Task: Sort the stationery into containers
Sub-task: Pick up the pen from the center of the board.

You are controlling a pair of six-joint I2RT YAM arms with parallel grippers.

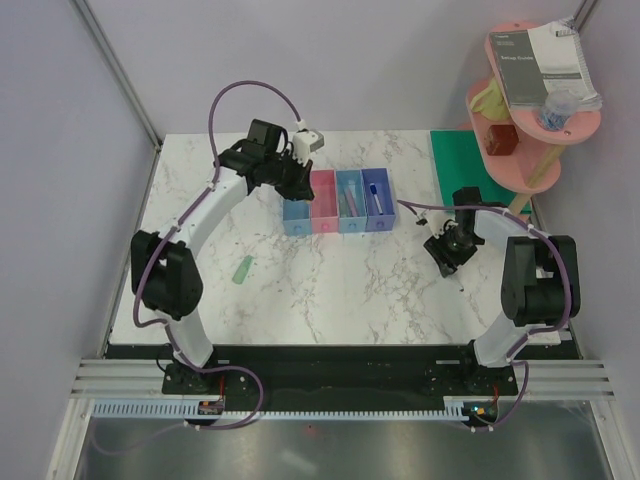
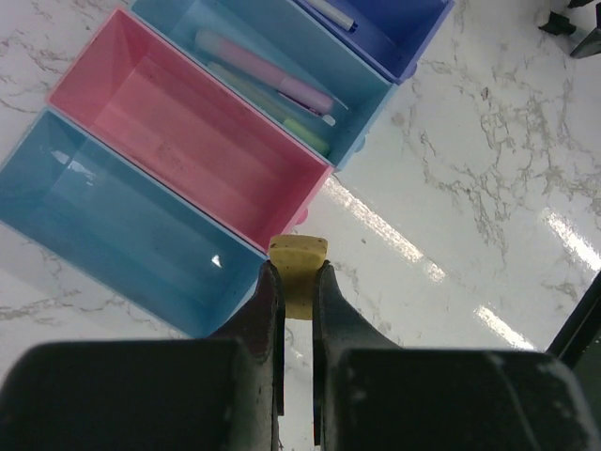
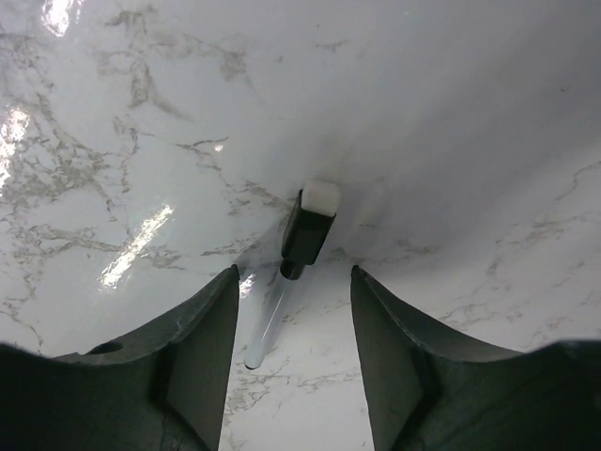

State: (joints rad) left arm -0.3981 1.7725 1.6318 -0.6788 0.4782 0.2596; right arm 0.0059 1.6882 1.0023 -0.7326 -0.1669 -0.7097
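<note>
I should move my left gripper to the right in the top view, lower it over the pink bin [image 2: 192, 132] and release the block [image 2: 299, 258] there, because that bin is empty.
My left gripper [image 2: 299, 282] is shut on a tiny tan block [image 2: 299, 258] and holds it just off the near corner where the light blue bin [image 2: 103, 211] meets the pink bin [image 2: 178, 132]. The second light blue bin [image 2: 371, 89] holds a pink marker [image 2: 263, 70] and a green marker [image 2: 305, 132]. A pen lies in the dark blue bin [image 2: 399, 38]. My right gripper [image 3: 293, 272] is open and low over the table, with a thin pen [image 3: 305, 235] with a black cap and a pale barrel lying between its fingers. A green marker [image 1: 243, 268] lies loose on the left of the table.
The row of bins [image 1: 337, 202] stands at the middle back of the marble table. A green mat [image 1: 455, 160] lies at the back right. Beyond it a pink tiered shelf [image 1: 530, 120] carries a spiral booklet [image 1: 545, 60].
</note>
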